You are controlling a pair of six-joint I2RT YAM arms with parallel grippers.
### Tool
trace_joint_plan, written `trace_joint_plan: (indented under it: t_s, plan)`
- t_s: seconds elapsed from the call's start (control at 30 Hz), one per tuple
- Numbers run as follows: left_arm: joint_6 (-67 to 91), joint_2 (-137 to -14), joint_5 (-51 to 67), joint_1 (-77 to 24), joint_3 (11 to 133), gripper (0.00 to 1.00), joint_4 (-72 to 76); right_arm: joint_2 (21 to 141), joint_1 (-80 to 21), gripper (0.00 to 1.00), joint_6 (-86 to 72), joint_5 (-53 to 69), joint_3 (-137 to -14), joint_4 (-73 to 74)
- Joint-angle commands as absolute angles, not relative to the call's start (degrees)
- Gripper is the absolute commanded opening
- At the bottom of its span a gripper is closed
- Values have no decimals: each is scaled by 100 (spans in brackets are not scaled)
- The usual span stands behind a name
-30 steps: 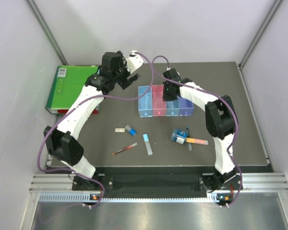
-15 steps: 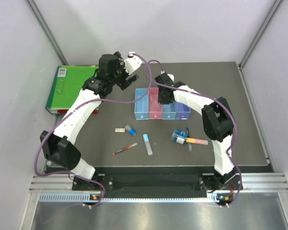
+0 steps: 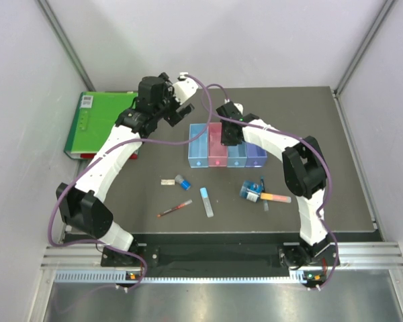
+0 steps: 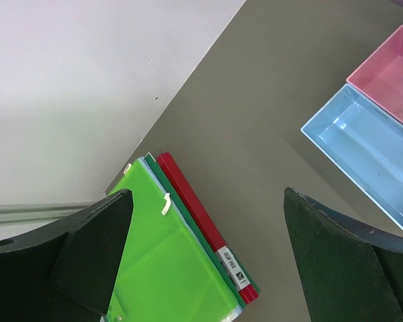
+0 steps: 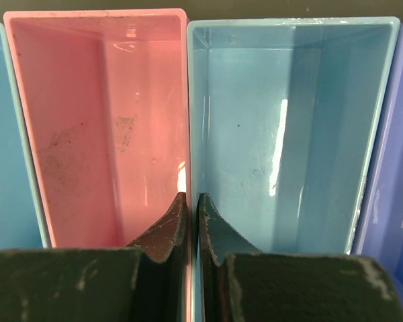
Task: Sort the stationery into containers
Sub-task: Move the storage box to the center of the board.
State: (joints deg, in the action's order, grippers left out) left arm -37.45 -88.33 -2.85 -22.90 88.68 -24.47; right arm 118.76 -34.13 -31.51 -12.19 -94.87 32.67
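My right gripper is pinching the bins' side and will next push outward, slide them onto the bare table strip (image 3: 199,118) (image 5: 255,8) lying empty outward of it, and release there.
The containers (image 3: 199,149) are a row of four joined bins: light blue, pink, light blue, violet-blue. All look empty. My right gripper (image 3: 228,134) is shut on the wall between the pink bin (image 5: 94,127) and the light blue bin (image 5: 282,127), one finger in each, as the right wrist view (image 5: 191,196) shows. My left gripper (image 3: 181,111) is open and empty, held above the table behind the row's left end (image 4: 207,194). The stationery lies nearer: white block (image 3: 167,181), blue cap (image 3: 183,181), red pen (image 3: 174,208), pale blue stick (image 3: 206,200), blue-white roll (image 3: 250,192), orange-pink marker (image 3: 275,197).
A big green binder (image 3: 97,124) lies at the table's left edge, also below my left gripper in the left wrist view (image 4: 168,268). Walls stand close behind and on both sides.
My right gripper has dragged the row of bins a little to the left and front; my left arm shifted slightly. Nothing has moved in the last half second.
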Motion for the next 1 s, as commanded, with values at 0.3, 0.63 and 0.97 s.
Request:
trace_joint_plan:
  t_s: [0.3,0.63,0.97]
  plan:
    - [-3463,-8508,-448,-2268,8710,99,-1960,12243,-3296,0,-2989,-1266,-10353,3120]
    - [-3472,-8534,-483,-2233,8692,99,-1925,12831,-3164,0,-2830,-1388,-10863,2988]
    - [-3349,-8578,-571,-2189,8710,99,-1811,13104,-3094,0,-2716,-1503,-11127,2883]
